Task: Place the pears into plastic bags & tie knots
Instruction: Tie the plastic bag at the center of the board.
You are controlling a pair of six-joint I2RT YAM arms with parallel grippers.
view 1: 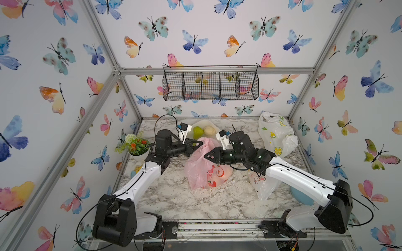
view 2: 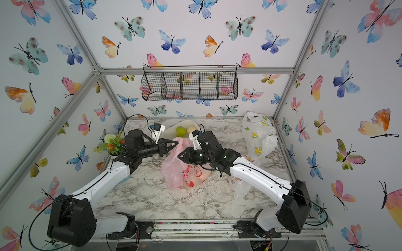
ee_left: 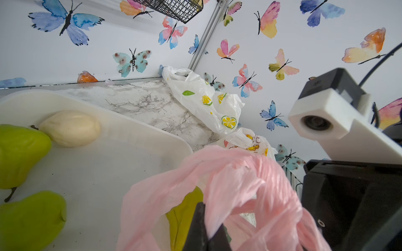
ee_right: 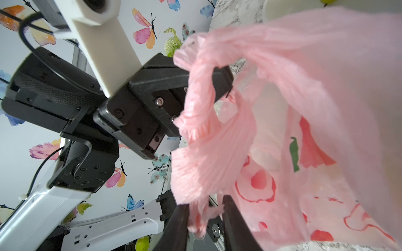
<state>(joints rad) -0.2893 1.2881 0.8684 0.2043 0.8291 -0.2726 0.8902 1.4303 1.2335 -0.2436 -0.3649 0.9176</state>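
My left gripper moves down and to the left next, away from the pink bag, which lies below it. It pulls the slack handle at the bag's far end straight before releasing it.
The pink apple-print bag lies mid-table with fruit inside; a green pear shows through its mouth. My left gripper is shut on one pink handle strip at the bag's far end. My right gripper is closing, its jaws nearly shut on the other pink handle strip. A cream pear and two green pears rest on the white tray behind the bag. The lemon-print bag stands at the back right. The red-doodle bag lies under my right arm.
A white pot of flowers stands at the left edge beside my left arm. A black wire basket hangs on the back wall. A pale blue round object sits at the right edge, half hidden by my right arm.
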